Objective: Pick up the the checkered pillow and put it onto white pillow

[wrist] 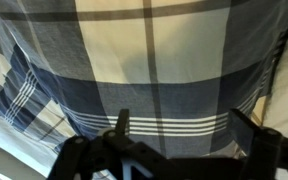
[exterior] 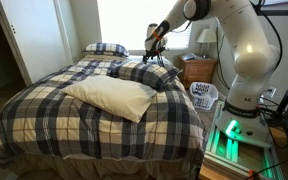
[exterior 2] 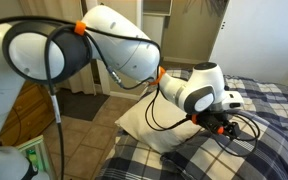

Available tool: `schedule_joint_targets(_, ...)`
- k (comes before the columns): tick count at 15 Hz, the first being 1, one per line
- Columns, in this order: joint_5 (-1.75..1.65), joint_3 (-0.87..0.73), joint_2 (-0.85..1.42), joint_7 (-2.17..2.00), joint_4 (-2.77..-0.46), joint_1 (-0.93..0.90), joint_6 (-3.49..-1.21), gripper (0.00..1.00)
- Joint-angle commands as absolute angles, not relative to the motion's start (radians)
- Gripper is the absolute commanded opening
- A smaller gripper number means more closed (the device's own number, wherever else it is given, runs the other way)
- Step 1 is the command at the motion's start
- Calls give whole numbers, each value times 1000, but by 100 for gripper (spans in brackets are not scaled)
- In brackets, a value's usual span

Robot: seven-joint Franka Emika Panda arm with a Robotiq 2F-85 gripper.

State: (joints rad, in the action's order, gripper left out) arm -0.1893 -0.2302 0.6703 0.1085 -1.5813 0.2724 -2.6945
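Observation:
I should next lower my gripper's spread fingers onto the top edge of the checkered pillow and close them.
The checkered pillow [exterior: 144, 72] lies plump on the bed, just behind the white pillow [exterior: 109, 96], which rests in the middle of the bedspread. My gripper [exterior: 155, 50] hangs directly above the checkered pillow. In the wrist view the checkered pillow [wrist: 144, 60] fills the picture, and the gripper [wrist: 184, 125] is open with both fingers spread over its fabric and nothing between them. In an exterior view the gripper [exterior 2: 220, 121] points down, with the white pillow [exterior 2: 144, 120] behind the arm.
A flatter matching plaid pillow [exterior: 104, 48] lies at the head of the bed. The plaid bedspread [exterior: 54, 115] covers the bed. A wooden nightstand [exterior: 197, 70] with a lamp and a white laundry basket [exterior: 204, 96] stand beside the bed, near the robot's base.

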Motion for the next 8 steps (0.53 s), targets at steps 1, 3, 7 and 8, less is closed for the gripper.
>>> schedule_joint_targets(1, -188, -240, 792, 91, -1427, 269, -2670, 100)
schedule_joint_targets(3, -185, -242, 847, 82, -1367, 268, -2668, 100)
schedule_joint_targets(7, -179, -237, 949, 80, -1249, 274, -2593, 100)
schedule_joint_targets(8, -179, -236, 970, 81, -1223, 277, -2573, 100)
